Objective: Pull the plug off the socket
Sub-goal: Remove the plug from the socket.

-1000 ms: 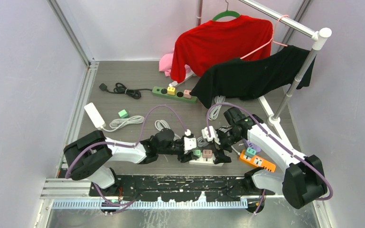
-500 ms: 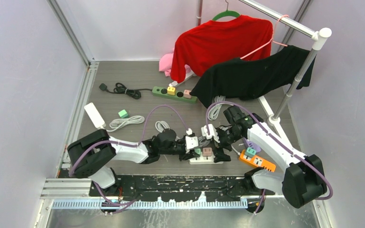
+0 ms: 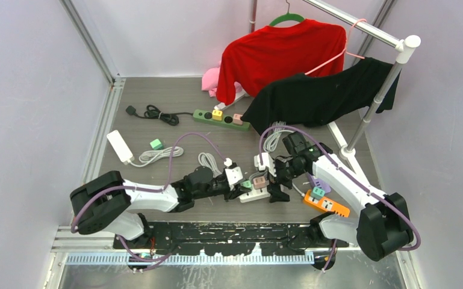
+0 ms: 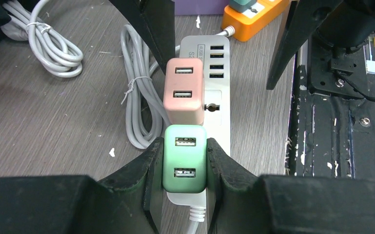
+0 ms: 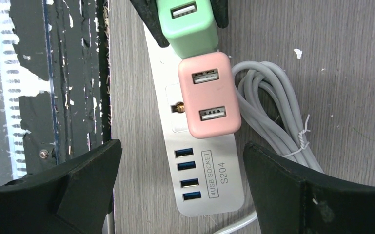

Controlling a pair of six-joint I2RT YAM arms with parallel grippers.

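Note:
I will next raise my left gripper, cross outward and to its left in the top view to the clear tabletop near the loose green plug, lower and release.
A white power strip (image 3: 264,194) lies on the grey table near the front, between the arms. A green plug (image 3: 247,184) and a pink plug (image 3: 260,180) stand in it side by side. My left gripper (image 4: 184,146) is shut on the green plug (image 4: 185,158), one finger on each side of it. The pink plug (image 4: 184,90) stands just beyond it. My right gripper (image 5: 180,148) is open and straddles the USB end of the strip (image 5: 209,183), touching nothing. In the right wrist view the green plug (image 5: 187,24) leans slightly. Its pins are hidden.
An orange strip (image 3: 326,203) with a green plug lies right of the white strip, under my right arm. Grey cable coils (image 4: 139,97) lie beside the strip. A green strip (image 3: 221,119), a white adapter (image 3: 119,146) and a loose green plug (image 3: 155,144) lie farther back. A clothes rack (image 3: 367,114) stands at the right.
The strip with both plugs has shifted a little away from the near edge and turned. My left arm has moved up and slightly to the left with its grip on the green plug.

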